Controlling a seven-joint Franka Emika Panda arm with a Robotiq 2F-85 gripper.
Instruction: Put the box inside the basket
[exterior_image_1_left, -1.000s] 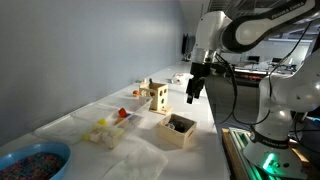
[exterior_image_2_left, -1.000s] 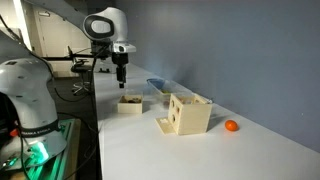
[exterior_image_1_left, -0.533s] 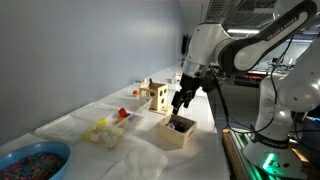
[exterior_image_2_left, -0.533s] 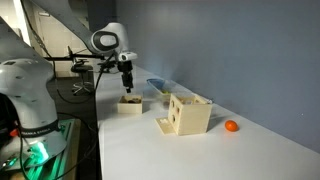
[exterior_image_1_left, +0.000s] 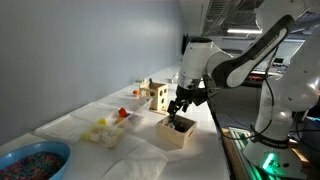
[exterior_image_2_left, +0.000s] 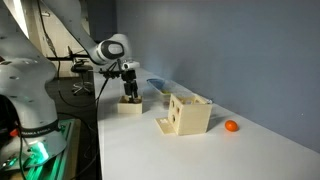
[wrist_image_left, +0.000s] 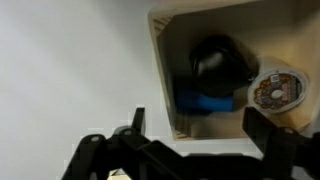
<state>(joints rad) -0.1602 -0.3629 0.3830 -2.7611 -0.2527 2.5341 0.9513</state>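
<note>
I will lower my gripper over the box's side (exterior_image_1_left: 179, 117) (wrist_image_left: 171, 112) next to the blue piece, with one finger inside and one outside, because that thin side fits between its open fingers.
The box (exterior_image_1_left: 173, 136) is small, square and light tan inside and out. It stands on the white table near the front edge and also shows in the other exterior view (exterior_image_2_left: 128, 108). My gripper (exterior_image_1_left: 178, 108) is open and hangs just above the box's opening, with its fingertips at the rim (exterior_image_2_left: 130, 95). In the wrist view the gripper (wrist_image_left: 200, 125) straddles the near wall of the box (wrist_image_left: 160, 70), which holds a dark lump, a blue piece and a round disc. The whitish basket (exterior_image_1_left: 104, 133), with yellow and red pieces, lies to the left of the box.
A taller pale wooden block with holes (exterior_image_1_left: 157, 97) (exterior_image_2_left: 187, 113) stands behind the box. A blue bowl of beads (exterior_image_1_left: 30, 160) is at the near left. An orange ball (exterior_image_2_left: 231, 126) lies past the block. White crumpled sheets (exterior_image_1_left: 140, 165) lie beside the box.
My gripper has come down and in from high above the table edge to just over the box opening. The box and basket have not moved.
</note>
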